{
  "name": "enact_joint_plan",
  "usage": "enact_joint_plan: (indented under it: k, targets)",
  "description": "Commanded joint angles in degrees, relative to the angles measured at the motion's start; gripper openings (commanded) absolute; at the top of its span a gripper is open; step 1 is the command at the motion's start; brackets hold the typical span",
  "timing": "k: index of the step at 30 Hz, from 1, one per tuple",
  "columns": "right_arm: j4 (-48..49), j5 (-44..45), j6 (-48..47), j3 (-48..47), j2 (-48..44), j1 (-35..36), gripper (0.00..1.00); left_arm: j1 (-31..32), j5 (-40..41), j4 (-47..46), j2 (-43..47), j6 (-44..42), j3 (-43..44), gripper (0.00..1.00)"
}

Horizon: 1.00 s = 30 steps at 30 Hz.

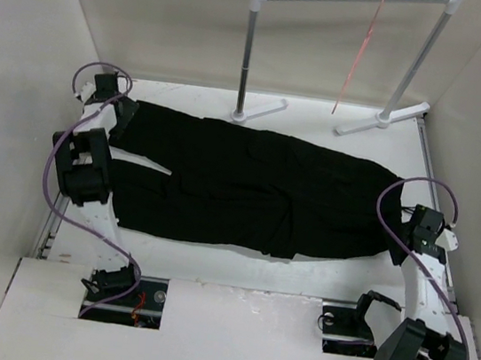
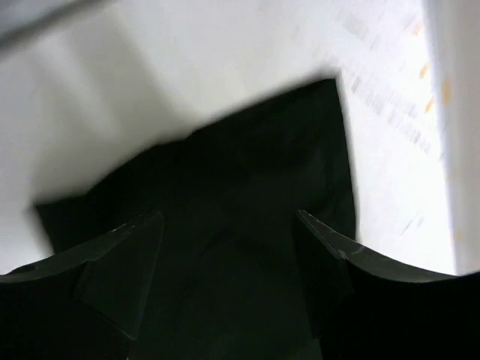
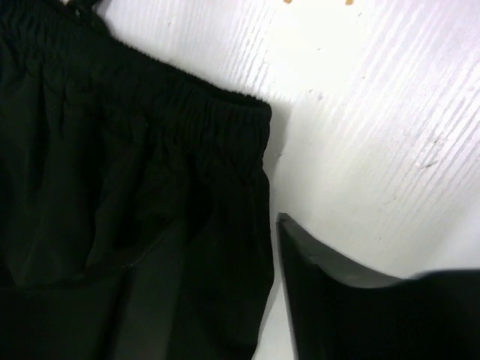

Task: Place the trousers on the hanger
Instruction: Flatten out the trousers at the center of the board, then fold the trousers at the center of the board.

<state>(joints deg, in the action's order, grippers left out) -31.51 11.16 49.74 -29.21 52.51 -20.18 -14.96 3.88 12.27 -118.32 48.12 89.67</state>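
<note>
My left gripper will go back past the gap and close on the near corner of the near leg's hem, since that leg ends back of the far leg.
The black trousers [image 1: 248, 190] lie flat across the table, leg ends at the left and waistband at the right. My left gripper [image 1: 117, 111] is open at the far-left leg end. In the left wrist view the hem [image 2: 247, 165] lies between its spread fingers [image 2: 322, 240]. My right gripper [image 1: 401, 238] is open at the waistband. In the right wrist view the elastic waistband corner [image 3: 187, 112] lies between its jaws, with one finger [image 3: 322, 292] on bare table beside the cloth. The pink-red hanger [image 1: 359, 58] hangs from the rail at the back right, apart from the trousers.
The white-and-grey garment rail [image 1: 250, 47] stands at the back, its feet [image 1: 259, 109] just behind the trousers. White walls close in the left, right and back. Purple cables loop off both arms. The white table [image 1: 255, 267] shows in front of the trousers.
</note>
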Motion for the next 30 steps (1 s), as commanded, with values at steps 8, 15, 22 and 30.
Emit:
enact_joint_plan:
  k: [8,15,22,30]
  targets:
    - [-5.75,0.88,-0.96,-3.04,-16.81,20.2,0.74,-4.32,5.44,12.31,51.74,0.58,-39.98,0.65]
    - [-6.2,-2.62,1.42,-3.31,-20.96,33.57,0.48,-14.79,5.26,26.75,69.36,-0.49,-53.88,0.54]
    - [-5.06,-7.9,-0.16,-3.4,-20.96,38.86,0.27,-22.61,3.24,22.97,65.5,-1.8,-58.82,0.54]
    - [-3.3,-10.36,-0.34,-1.55,-20.26,39.65,0.4,-26.57,3.42,15.69,58.92,-0.49,-61.45,0.52]
